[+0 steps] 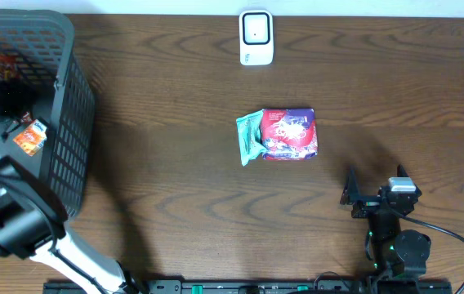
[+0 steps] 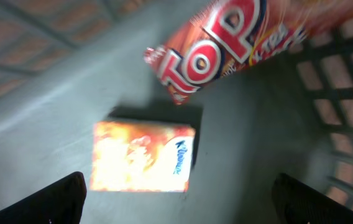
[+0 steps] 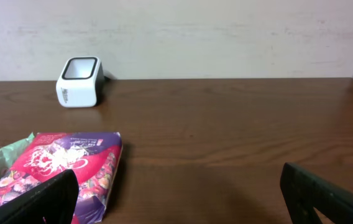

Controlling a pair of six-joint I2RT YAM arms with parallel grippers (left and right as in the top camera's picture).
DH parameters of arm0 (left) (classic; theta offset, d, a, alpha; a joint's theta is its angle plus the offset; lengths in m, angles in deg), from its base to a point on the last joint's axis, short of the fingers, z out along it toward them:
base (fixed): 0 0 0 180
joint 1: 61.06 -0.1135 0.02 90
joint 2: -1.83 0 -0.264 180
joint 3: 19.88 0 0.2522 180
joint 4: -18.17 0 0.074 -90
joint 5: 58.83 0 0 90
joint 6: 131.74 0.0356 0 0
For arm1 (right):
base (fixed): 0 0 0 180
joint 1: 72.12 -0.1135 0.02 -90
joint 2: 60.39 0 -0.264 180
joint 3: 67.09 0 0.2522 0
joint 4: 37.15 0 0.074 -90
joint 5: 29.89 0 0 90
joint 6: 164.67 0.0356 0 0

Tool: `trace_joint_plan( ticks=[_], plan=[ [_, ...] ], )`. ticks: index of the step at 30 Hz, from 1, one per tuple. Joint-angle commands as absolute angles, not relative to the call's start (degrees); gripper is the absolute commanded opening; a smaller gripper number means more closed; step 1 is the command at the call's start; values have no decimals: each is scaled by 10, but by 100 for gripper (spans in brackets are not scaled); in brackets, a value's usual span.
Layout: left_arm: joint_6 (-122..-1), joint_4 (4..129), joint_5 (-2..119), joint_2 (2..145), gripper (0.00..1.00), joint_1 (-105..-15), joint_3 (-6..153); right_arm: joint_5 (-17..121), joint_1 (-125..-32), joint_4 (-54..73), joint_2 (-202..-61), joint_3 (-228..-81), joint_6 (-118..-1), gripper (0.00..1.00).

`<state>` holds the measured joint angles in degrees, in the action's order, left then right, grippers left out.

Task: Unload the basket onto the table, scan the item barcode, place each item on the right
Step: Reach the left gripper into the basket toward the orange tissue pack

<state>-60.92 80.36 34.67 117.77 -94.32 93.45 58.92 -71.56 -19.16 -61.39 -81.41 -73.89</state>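
I will lower my left gripper onto the white end of the orange tissue pack next.
In the left wrist view my left gripper hangs open inside the grey basket, holding nothing. Just ahead of its fingers an orange tissue pack lies flat on the basket floor. A red snack packet leans beyond it. The white barcode scanner stands at the table's far edge. My right gripper is open and empty, low over the table at the front right. A red and purple packet lies just past its left finger.
A green packet lies against the left side of the red and purple packet at mid-table. The basket's mesh walls close in around the left gripper. The right arm stands near the front edge.
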Motion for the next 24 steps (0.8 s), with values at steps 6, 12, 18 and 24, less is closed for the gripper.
trace_joint_plan(
  ticks=[6, 12, 18, 24],
  plan=[
    [-581, 762, 282, 1252, 95, -899, 927, 594, -720, -191, -612, -812, -745, 99],
    [-639, 774, 174, 1285, 95, -878, 926, 594, -720, -191, -612, -812, -745, 99],
    [-656, 800, 158, 1307, 84, -879, 926, 594, -720, -191, -612, -812, -745, 99],
    [-663, 814, 154, 1301, 76, -879, 929, 594, -720, -191, -611, -812, -745, 99]
  ],
)
